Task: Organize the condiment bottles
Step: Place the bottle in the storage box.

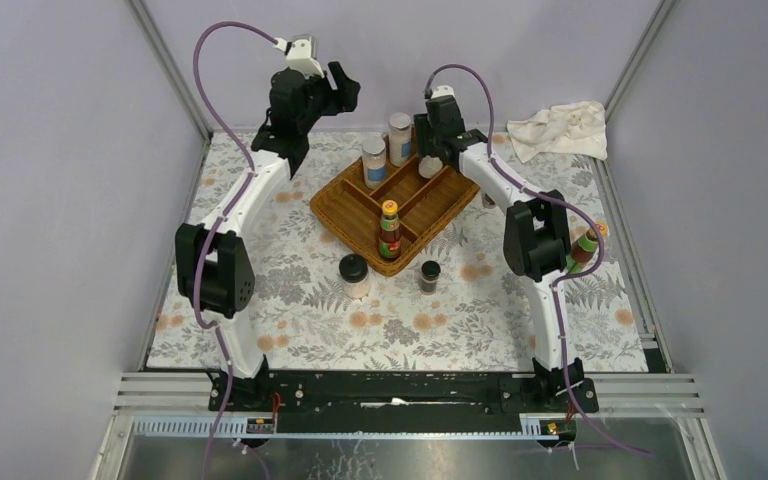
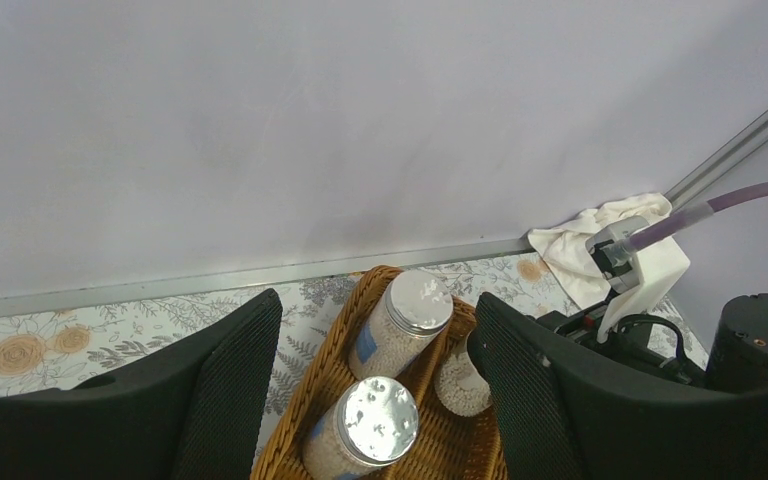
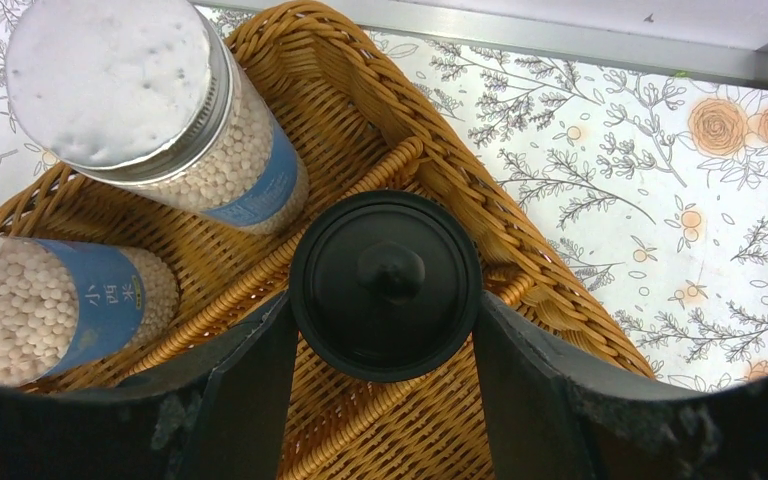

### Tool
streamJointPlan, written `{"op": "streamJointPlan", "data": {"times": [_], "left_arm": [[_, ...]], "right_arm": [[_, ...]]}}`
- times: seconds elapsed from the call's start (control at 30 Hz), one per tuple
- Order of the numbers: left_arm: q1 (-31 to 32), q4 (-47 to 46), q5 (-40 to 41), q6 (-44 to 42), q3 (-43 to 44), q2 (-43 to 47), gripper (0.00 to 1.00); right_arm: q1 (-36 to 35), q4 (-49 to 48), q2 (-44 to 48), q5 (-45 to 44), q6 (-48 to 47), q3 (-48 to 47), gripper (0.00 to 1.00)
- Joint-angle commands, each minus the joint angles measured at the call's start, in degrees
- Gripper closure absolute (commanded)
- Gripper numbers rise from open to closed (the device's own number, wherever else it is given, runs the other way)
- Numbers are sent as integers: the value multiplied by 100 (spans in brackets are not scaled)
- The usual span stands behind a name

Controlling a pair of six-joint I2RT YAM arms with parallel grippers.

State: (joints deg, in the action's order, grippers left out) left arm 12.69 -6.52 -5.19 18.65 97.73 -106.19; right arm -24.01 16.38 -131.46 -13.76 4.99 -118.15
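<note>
The robot needs to lower the black-lidded jar a little in its right gripper next, then let go of it in the tray's section [image 1: 428, 175] [image 3: 384, 296] beside the shakers.
Two white blue-labelled shakers [image 1: 374, 160] [image 1: 400, 137] stand in the back compartment of the wicker tray [image 1: 360, 215]. A red-labelled yellow-capped sauce bottle [image 1: 390, 232] stands in the tray's front compartment. My right gripper [image 3: 383, 300] is shut on a black-lidded jar [image 3: 385, 285], holding it by the lid over the tray's right compartment. My left gripper [image 2: 378, 300] is open and empty, raised above the tray's back corner. A black-lidded jar [image 1: 354, 275] and a small dark jar [image 1: 430, 276] stand on the mat in front of the tray. A second sauce bottle [image 1: 585, 243] is by the right arm.
A crumpled white cloth [image 1: 560, 128] lies at the back right corner. The floral mat [image 1: 410, 330] covers the table. Grey walls close in the back and both sides. The right arm's elbow [image 1: 532, 235] stands beside the second sauce bottle.
</note>
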Motion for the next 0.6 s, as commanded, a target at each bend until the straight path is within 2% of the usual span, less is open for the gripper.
{"op": "streamJointPlan", "data": {"times": [0.0, 0.57], "left_arm": [[-56, -253, -120, 66, -88, -155, 24], [-56, -303, -166, 86, -139, -200, 24]], "right_arm": [[-31, -597, 5, 139, -115, 85, 100], [-33, -978, 77, 159, -116, 709, 100]]}}
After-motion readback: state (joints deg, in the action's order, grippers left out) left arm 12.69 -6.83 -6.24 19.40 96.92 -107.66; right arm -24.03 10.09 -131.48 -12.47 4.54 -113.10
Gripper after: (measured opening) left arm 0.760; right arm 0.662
